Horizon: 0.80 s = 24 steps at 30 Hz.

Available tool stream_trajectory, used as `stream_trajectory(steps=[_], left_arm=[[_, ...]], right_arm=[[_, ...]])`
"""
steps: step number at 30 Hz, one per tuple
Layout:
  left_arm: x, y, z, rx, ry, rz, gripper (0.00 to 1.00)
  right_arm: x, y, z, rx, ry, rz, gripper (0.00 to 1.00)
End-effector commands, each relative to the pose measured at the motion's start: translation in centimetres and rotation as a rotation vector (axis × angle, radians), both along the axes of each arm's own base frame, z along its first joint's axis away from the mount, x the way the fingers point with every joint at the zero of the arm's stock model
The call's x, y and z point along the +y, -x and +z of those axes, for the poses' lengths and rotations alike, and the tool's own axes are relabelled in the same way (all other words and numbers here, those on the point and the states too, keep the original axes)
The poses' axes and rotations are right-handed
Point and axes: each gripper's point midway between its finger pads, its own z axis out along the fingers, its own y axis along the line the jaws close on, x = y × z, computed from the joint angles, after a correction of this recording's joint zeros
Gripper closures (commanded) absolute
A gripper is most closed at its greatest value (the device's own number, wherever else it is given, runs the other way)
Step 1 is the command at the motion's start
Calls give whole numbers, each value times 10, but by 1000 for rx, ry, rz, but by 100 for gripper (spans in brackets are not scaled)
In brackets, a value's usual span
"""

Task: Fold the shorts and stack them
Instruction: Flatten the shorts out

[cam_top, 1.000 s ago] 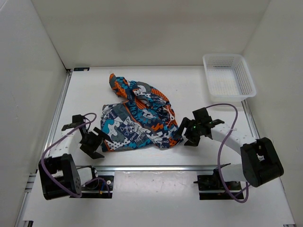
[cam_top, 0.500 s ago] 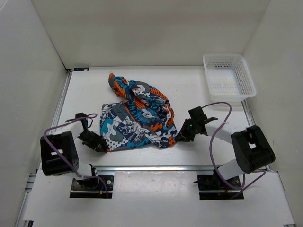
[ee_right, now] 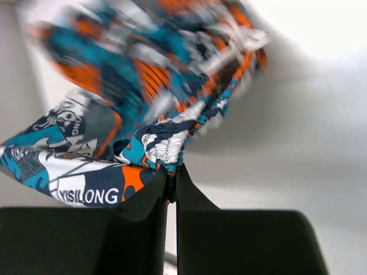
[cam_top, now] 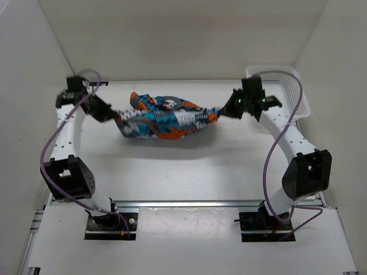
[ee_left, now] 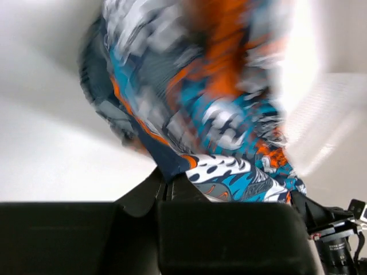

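Observation:
I will lift my right gripper high, then lower it over the far part of the tabletop to spread the shorts out, because the cloth hangs bunched.
The shorts (cam_top: 166, 118), printed in navy, orange, teal and white, hang stretched between my two grippers above the far half of the table. My left gripper (cam_top: 114, 117) is shut on their left end; in the left wrist view the navy hem of the shorts (ee_left: 229, 132) is pinched between the fingertips of that gripper (ee_left: 170, 182). My right gripper (cam_top: 222, 112) is shut on the right end; in the right wrist view the gathered waistband of the shorts (ee_right: 137, 109) sits clamped in the jaws of the right gripper (ee_right: 172, 177). The cloth sags and is blurred in both wrist views.
A white plastic mesh basket (cam_top: 291, 103) stands at the far right corner of the table, just behind my right arm (cam_top: 281, 129). White walls enclose the table on three sides. A metal rail (cam_top: 189, 202) runs along the near edge.
Both grippers closed on the ends of the shorts near the front of the table, then lifted them up and carried them toward the back, pulling the cloth out lengthwise.

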Motion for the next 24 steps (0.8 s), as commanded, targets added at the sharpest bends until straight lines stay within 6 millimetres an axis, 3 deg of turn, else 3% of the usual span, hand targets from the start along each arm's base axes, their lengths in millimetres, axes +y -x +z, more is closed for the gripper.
stream_trajectory(steps=[1,2,3,4,5,6,11,17,20,24], left_arm=[[18,-21,84,-160,-88,5,90],[19,-24,104,-203,-103,-3,90],[19,-27,142,-290,-122,-1,90],[22,-28,159,-340,-124,4,90],[21,-27,188,-419,-141,6,90],[19,-21,202,-460,-143,1,90],[2,13,253,-617,-128,-32,90],[0,56,294,-755,-205,-8,90],[3,89,325,-849,-265,45,90],[0,148,374,-1028,-328,114,90]], right_arm=[[-30,-25,88,-189,90,-4,100],[-29,-27,105,-222,81,-6,100],[-33,-29,119,-252,83,-9,100],[-34,-26,149,-324,65,-14,100],[-35,-23,157,-339,61,-15,100],[-35,-20,167,-363,55,-17,100],[-38,14,216,-493,57,64,100],[-55,69,262,-609,119,128,100],[-62,104,286,-672,121,145,100],[-76,162,320,-796,135,174,100]])
